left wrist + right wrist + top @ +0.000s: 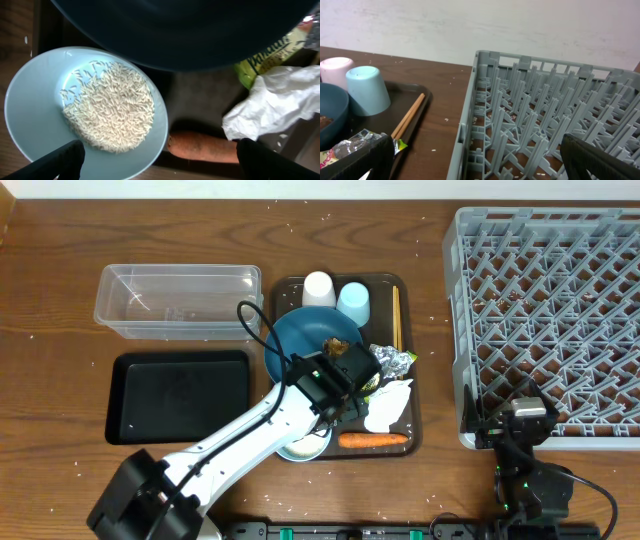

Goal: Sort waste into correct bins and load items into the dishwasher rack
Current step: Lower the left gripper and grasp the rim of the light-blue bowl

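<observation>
My left gripper moves down onto the light-blue bowl's rim (329, 442) (164, 137) on the side by the carrot next, with that rim between its open fingers.
My left gripper (335, 395) hangs open over the brown serving tray, empty. In its wrist view its fingers straddle the light-blue bowl (30, 130) of rice grains (107, 105) and the orange carrot (200, 146). The dark blue plate (300, 340) carries a brown food lump (335, 346). Beside it lie foil (392, 361), a green-yellow wrapper (265, 60) and a white napkin (388, 405). The white cup (319, 288), light blue cup (353, 301) and chopsticks (396, 318) stand at the tray's back. My right gripper (510, 425) is open at the near left corner of the grey rack (550, 310).
The clear container (178, 302) and the black tray (180, 395) sit left of the brown serving tray (412, 435). Rice grains are scattered over the wooden table. The rack fills the right side up to the table's edge.
</observation>
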Controlling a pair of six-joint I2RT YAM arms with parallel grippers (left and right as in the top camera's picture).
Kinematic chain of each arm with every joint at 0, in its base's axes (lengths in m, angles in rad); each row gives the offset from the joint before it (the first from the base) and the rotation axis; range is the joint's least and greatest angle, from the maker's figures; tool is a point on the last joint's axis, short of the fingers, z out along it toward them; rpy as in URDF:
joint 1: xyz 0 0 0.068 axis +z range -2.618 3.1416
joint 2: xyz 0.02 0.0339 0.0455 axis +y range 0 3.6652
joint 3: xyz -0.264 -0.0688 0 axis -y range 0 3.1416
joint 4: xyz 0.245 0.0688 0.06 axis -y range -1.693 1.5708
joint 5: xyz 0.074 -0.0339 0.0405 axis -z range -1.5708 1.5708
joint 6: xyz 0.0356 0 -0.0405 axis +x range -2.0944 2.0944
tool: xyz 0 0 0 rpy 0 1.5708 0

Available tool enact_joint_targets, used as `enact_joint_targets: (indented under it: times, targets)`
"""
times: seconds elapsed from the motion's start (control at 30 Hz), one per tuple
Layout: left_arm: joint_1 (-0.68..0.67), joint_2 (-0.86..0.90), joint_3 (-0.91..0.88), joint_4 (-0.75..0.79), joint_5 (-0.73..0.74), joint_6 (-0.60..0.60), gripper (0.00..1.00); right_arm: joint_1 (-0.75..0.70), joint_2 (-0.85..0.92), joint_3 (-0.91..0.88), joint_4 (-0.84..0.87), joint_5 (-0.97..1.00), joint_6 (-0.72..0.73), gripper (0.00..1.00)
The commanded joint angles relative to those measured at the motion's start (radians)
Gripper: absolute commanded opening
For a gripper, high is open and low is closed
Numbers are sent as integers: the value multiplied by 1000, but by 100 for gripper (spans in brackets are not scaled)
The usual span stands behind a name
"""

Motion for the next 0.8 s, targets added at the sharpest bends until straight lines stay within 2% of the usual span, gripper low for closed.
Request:
enact_joint_targets:
  times: [0.0, 0.5, 0.77]
  targets:
    - [-3, 27, 3, -2, -51, -16, 98, -9, 1, -2, -4, 6, -6, 99]
    - [-3, 164, 2, 55, -51, -16, 98, -9, 1, -2, -4, 6, -6, 99]
    - [-3, 176, 2, 62, -64, -16, 99, -9, 1, -2, -4, 6, -6, 99]
